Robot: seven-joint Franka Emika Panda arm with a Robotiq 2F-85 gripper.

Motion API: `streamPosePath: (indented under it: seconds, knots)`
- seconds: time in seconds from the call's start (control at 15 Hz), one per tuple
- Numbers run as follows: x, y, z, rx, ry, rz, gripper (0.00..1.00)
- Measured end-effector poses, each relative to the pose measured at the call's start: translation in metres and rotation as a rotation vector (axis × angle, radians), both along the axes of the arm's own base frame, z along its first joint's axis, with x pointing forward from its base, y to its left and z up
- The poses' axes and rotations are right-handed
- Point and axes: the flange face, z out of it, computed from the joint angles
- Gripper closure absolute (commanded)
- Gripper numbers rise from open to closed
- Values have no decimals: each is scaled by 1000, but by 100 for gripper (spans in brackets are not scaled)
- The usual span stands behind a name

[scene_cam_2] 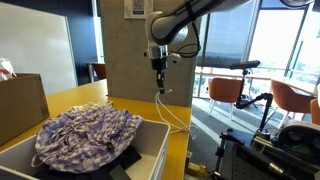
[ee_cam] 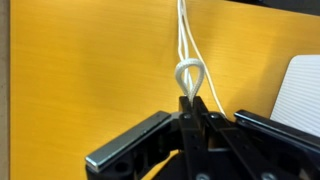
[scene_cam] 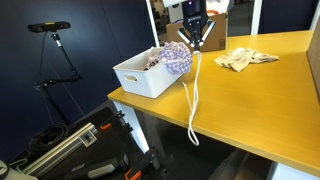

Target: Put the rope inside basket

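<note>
The pinched rope loop (ee_cam: 188, 72) hangs high, so my gripper will move down and outward over the table before it opens to let the rope go there.
A white rope (scene_cam: 194, 95) hangs doubled from my gripper (scene_cam: 196, 44), which is shut on its loop above the yellow table. Its lower end hangs over the table's front edge (scene_cam: 193, 135). The rope also shows in an exterior view (scene_cam_2: 168, 108) below the gripper (scene_cam_2: 160, 88). In the wrist view the rope's loop (ee_cam: 188, 72) sits pinched between the closed fingers (ee_cam: 192, 103). The white basket (scene_cam: 135, 80) stands at the table's corner, just beside the gripper, and holds a purple patterned cloth (scene_cam: 176, 58). It also shows up close in an exterior view (scene_cam_2: 150, 150).
A crumpled beige cloth (scene_cam: 245, 59) lies on the yellow table (scene_cam: 260, 110) behind the gripper. A tripod (scene_cam: 55, 50) and equipment stand on the floor beside the table. Orange chairs (scene_cam_2: 228, 92) stand by the windows. A cardboard box (scene_cam_2: 20, 105) sits on the table.
</note>
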Motion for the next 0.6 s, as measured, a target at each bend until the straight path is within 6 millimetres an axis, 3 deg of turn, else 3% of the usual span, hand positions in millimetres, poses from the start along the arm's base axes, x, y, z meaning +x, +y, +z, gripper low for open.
streamPosePath:
  seconds: [0.2,0.4,0.6]
  knots:
    - [20,7,-9,-1,-12,23,98]
    - [29,11,-41,3,18,47,98]
    - [37,30,-62,14,33,93,98]
